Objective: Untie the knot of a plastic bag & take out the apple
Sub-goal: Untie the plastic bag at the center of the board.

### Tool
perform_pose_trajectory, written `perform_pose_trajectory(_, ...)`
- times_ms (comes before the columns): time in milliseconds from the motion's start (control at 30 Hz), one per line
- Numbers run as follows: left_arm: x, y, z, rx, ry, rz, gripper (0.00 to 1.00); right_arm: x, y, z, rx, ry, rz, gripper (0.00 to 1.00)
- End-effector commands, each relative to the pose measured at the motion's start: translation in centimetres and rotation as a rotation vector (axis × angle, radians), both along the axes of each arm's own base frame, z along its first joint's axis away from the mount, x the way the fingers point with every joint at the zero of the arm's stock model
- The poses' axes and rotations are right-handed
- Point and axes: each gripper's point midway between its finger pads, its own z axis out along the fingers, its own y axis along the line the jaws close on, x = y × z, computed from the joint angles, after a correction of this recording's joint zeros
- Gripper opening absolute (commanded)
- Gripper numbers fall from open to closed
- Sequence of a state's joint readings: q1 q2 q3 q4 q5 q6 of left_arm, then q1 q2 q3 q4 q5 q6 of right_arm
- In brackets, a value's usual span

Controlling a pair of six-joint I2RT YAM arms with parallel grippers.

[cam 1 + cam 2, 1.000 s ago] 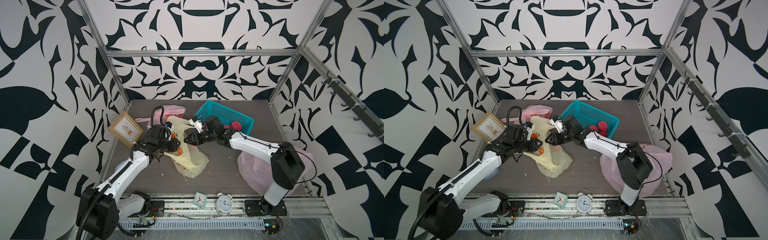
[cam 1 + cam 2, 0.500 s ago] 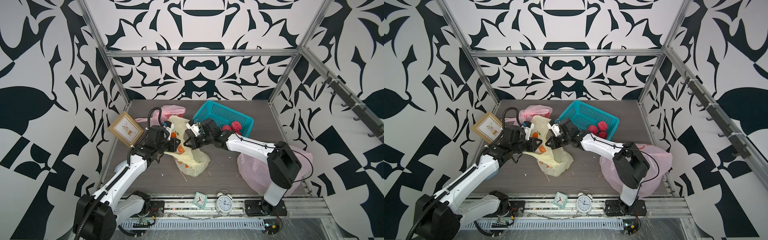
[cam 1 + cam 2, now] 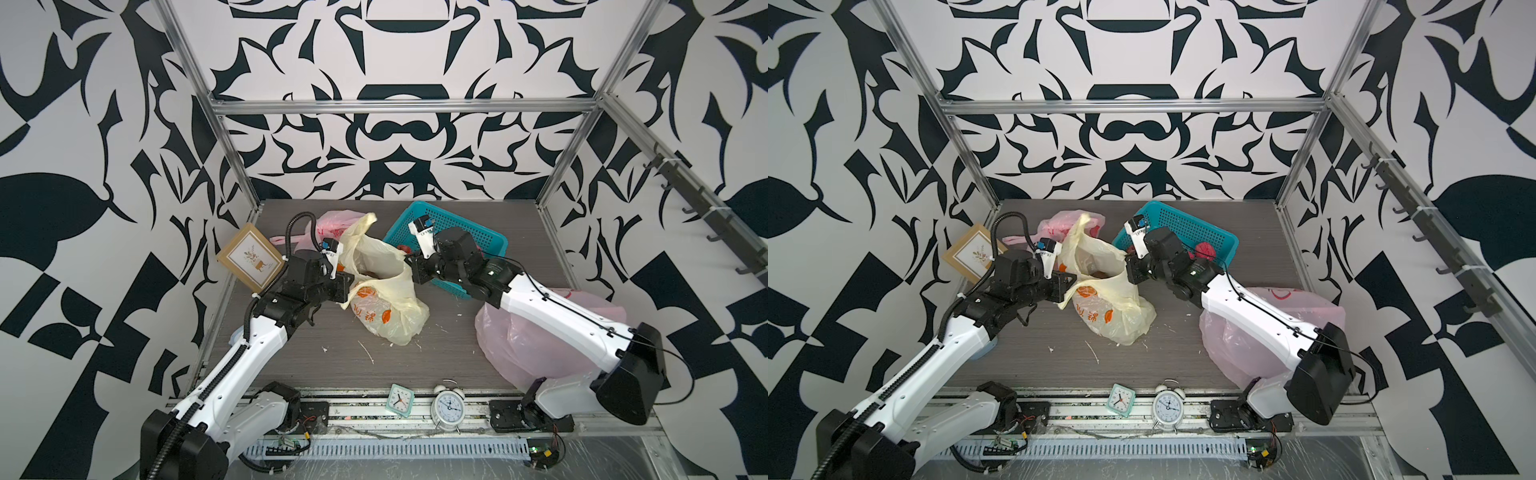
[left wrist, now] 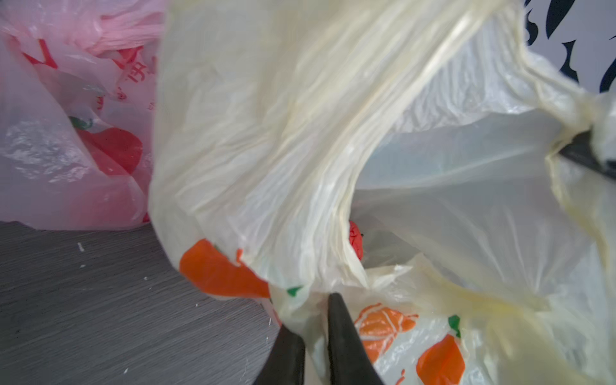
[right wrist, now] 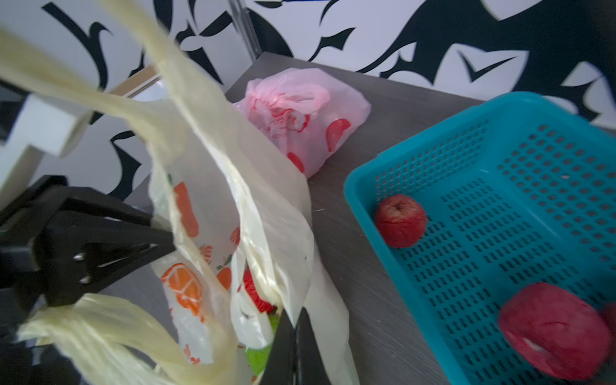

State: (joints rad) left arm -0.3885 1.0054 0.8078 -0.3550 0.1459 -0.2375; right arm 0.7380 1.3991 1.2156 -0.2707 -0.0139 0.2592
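Note:
The right gripper draws the bag's opposite rim toward the teal basket's near edge [image 3: 450,289] beside it next, spreads the folds hiding the apple, then releases it.
A pale yellow plastic bag [image 3: 386,307] [image 3: 1108,307] with orange prints sits mid-table, its mouth stretched open between my two grippers. No knot shows; the handles hang loose. My left gripper [image 3: 347,286] [image 4: 311,313], part open, grips the bag's left rim, with film pinched between its fingers. My right gripper [image 3: 409,270] [image 5: 296,313] is shut on the opposite rim, beside the basket. Deep inside the bag a red apple [image 4: 355,240] [image 5: 255,293] peeks out, mostly hidden by folds. The left gripper [image 5: 160,240] also shows in the right wrist view.
A teal basket [image 3: 478,232] [image 5: 500,186] with red apples [image 5: 400,221] stands behind the right gripper. A small pink bag [image 3: 332,220] lies at the back, a large pink bag [image 3: 540,345] under the right arm. A picture frame [image 3: 249,262] leans at the left; two clocks [image 3: 449,405] stand at the front edge.
Both grippers now grip the bag's rim. The right one has drawn its side toward the basket, and the bag's mouth has spread open.

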Motion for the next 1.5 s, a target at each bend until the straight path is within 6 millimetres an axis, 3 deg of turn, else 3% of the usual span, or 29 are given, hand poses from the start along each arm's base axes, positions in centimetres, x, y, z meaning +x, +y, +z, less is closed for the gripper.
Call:
perform_pose_trajectory(0,-0.8,2.3,-0.7,0.071,0.036,0.072,0.15,1.6,-4.5,-2.4,-0.199,-0.046,-0.139,0.00)
perform_pose_trajectory(133,-2.1,5.1,-1.3,0.131,0.094,0.159,0.12,3.2,-7.6,-3.8,-0.243,-0.034,-0.240,0.00)
perform_pose_trajectory(233,-2.8,5.8,-0.8,0.130,0.105,0.181,0.11,4.2,-9.1,-4.5,-0.242,-0.019,-0.283,0.00)
perform_pose_trajectory(500,-3.9,7.3,-1.1,0.183,0.144,0.230,0.09,6.5,-11.8,-4.9,-0.225,-0.019,-0.356,0.00)
perform_pose_trajectory(600,-4.2,8.0,-0.5,0.209,0.125,0.249,0.08,6.5,-11.8,-4.6,-0.181,-0.008,-0.319,0.00)
perform_pose_trajectory(767,-4.1,7.4,-0.5,0.200,0.142,0.213,0.11,4.8,-7.8,-2.7,-0.057,0.004,-0.087,0.00)
perform_pose_trajectory(800,-4.0,7.1,-0.3,0.194,0.134,0.199,0.15,4.3,-7.2,-2.3,-0.036,0.014,-0.051,0.06)
perform_pose_trajectory(900,-3.5,6.7,0.8,0.188,0.094,0.171,0.32,3.0,-6.1,-0.4,0.041,0.038,0.009,0.26)
perform_pose_trajectory(967,-3.4,6.4,1.8,0.186,0.060,0.149,0.52,2.1,-6.0,1.5,0.098,0.028,0.019,0.37)
perform_pose_trajectory(1067,-3.4,5.8,3.5,0.173,-0.015,0.101,0.65,0.7,-6.1,3.8,0.182,0.019,0.023,0.46)
perform_pose_trajectory(1233,-3.4,4.2,7.5,0.117,-0.205,0.012,0.72,-1.8,-3.7,6.0,0.342,0.059,0.145,0.50)
perform_pose_trajectory(1333,-3.4,2.7,9.2,0.074,-0.278,-0.048,0.73,-3.7,-1.2,5.9,0.337,0.047,0.227,0.50)
perform_pose_trajectory(1467,-2.4,0.4,10.0,0.111,-0.355,-0.119,0.75,-5.8,2.2,4.9,0.253,-0.015,0.287,0.51)
